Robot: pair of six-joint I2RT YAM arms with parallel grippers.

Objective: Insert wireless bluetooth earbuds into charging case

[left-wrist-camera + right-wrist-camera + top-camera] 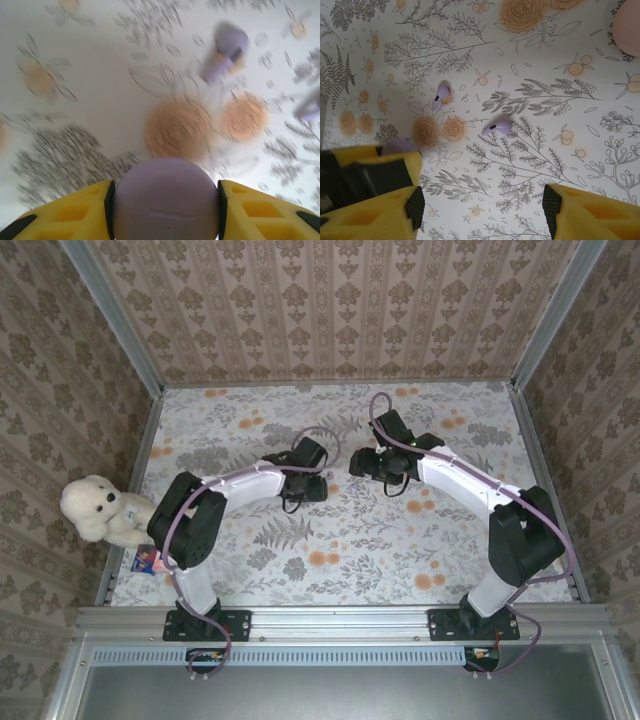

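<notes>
My left gripper should move back and down to the cloth on the near side of the orange roses and let go of the case (165, 197) there, because that cloth is clear.
My left gripper (165, 207) is shut on the lavender charging case (165, 197), its round lid closed and both black pads pressed on its sides. The view is motion-blurred. Beyond the case, one lavender earbud (225, 52) lies on the floral cloth and a second (311, 109) is at the right edge. In the right wrist view both earbuds (441, 93) (497, 127) lie loose on the cloth ahead of my right gripper (483, 205), which is open with nothing between its fingers. The held case (397, 146) peeks from behind the left arm's yellow finger (370, 167). From above, the two grippers (318, 485) (360, 462) face each other mid-table.
Patterned walls and metal posts close the table on three sides. A white teddy bear (100, 510) and a small card (148, 560) sit at the left edge. A pink rounded thing (627, 27) shows at the right wrist view's top right corner.
</notes>
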